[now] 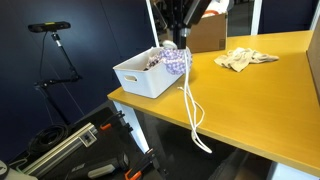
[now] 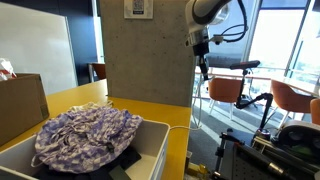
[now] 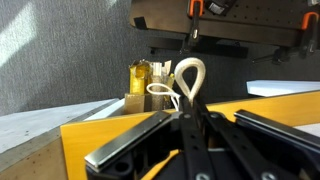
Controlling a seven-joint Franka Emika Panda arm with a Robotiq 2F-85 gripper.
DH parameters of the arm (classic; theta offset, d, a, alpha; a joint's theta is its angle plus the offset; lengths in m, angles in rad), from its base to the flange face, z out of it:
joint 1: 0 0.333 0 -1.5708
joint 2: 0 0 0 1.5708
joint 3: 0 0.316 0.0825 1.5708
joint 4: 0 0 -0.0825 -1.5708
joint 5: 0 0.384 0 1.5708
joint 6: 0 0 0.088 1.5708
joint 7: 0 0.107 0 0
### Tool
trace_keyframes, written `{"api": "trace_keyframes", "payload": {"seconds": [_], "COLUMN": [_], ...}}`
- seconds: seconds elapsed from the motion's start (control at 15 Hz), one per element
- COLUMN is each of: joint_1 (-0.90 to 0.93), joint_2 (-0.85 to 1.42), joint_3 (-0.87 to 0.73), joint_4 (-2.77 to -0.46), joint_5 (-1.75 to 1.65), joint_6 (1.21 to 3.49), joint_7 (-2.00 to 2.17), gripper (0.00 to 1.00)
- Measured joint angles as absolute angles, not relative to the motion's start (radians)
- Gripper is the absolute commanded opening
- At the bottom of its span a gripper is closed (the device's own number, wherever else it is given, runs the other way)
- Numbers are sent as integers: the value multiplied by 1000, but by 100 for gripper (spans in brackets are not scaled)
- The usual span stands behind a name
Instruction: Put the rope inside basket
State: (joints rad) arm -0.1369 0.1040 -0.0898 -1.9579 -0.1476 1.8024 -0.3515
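The rope hangs past the table's front edge, so my gripper will next move in over the yellow table and down toward it beside the basket to release the rope.
The rope, a thin white cord, hangs from my gripper and trails down past the yellow table's front edge. The white basket stands just beside and below the gripper, with a purple-and-white cloth in it. In the wrist view the gripper is shut on the rope, and a loop of rope stands out beyond the fingertips. In an exterior view the gripper points down, behind the basket.
A beige rag lies on the yellow table, and a brown cardboard box stands behind the gripper. Tripods and gear stand beside the table. Chairs stand in the background.
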Motion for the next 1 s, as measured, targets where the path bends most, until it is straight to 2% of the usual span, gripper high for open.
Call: {"api": "trace_keyframes", "payload": {"seconds": [0.4,1.0], "joint_1": [-124,-22], "joint_2": [346,536], "joint_3": [-57,23], "joint_4": [-1866,-1538], "joint_5": [-147,-150], "joint_6": [1977,1985], "joint_7": [-412,-424], "gripper": [2,2]}}
